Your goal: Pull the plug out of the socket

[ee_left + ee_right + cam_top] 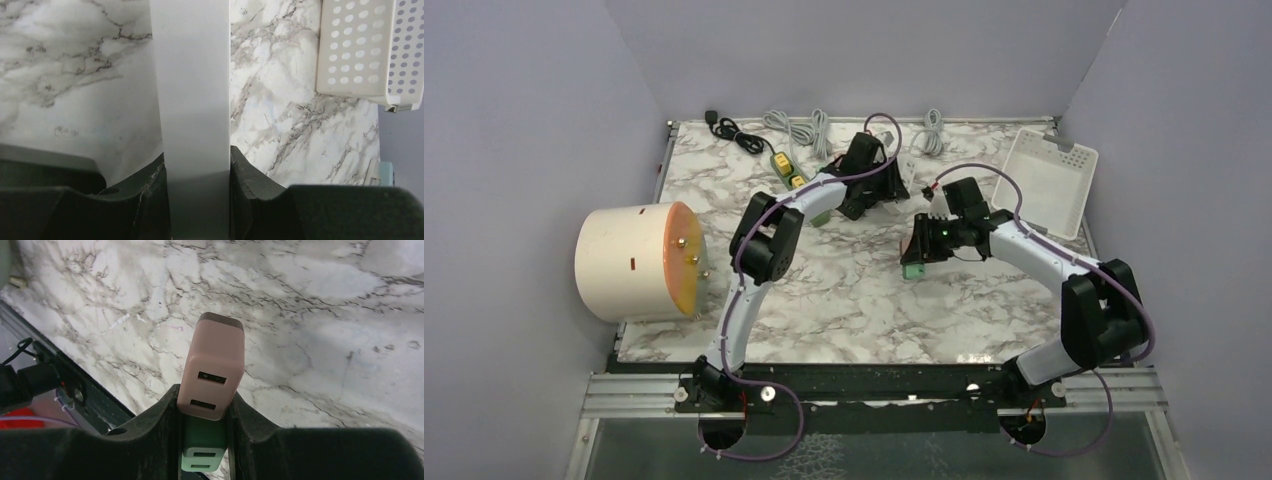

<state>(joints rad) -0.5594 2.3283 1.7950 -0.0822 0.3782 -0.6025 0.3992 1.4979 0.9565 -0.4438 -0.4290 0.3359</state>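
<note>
I should carry the stacked plugs to the left in the top view with my right gripper, then lower and release them, because the marble there is open.
My right gripper [923, 240] [204, 392] is shut on two stacked USB charger plugs, a pink plug [214, 365] on top and a green plug [202, 456] under it. It holds them over the marble table [844, 290], and the green plug [914, 268] shows below the fingers in the top view. My left gripper [871, 190] [196, 155] is shut on a pale white socket bar [192, 85] at the back centre. The bar's end [904, 166] sticks out past the fingers. The plugs are apart from the bar.
A green power strip with yellow plugs in it lies just left of my left gripper. A white perforated basket [1052, 178] [360, 45] stands at the back right. A cream cylinder with an orange face [639, 262] sits at the left edge. Loose cables [809, 125] lie along the back.
</note>
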